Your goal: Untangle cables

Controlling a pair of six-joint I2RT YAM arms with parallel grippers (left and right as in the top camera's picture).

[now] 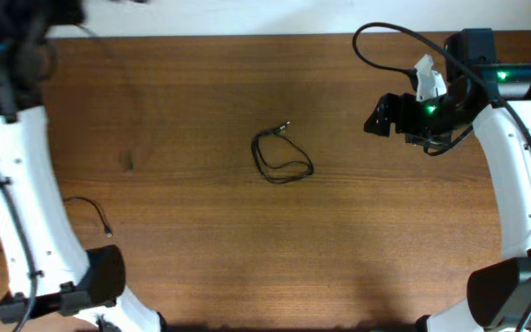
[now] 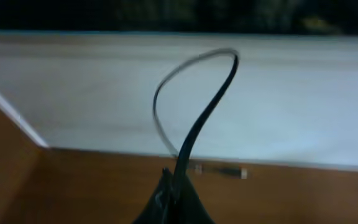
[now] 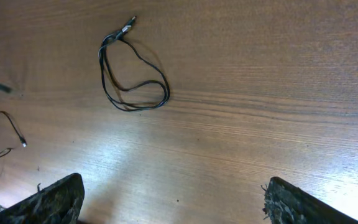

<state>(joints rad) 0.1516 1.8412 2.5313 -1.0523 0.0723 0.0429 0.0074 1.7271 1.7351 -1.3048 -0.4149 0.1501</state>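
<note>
My left gripper will next go down toward the left side of the table and let go of the black cable there, because that is where the other separated cables lie, away from the bundled cable in the middle.
A thin black cable lies in a loose loop with a silvery plug at the middle of the wooden table; it also shows in the right wrist view. My right gripper is open and empty, above the table to the right of that loop. My left gripper is shut on another black cable, which arches up from the jaws in a loop. The cable's plug end hangs in the air. More thin cables lie at the left; they also appear in the right wrist view.
The white arm links and bases stand at the left and right table edges. A thick black arm cable loops at the back right. A pale floor lies past the table's far edge.
</note>
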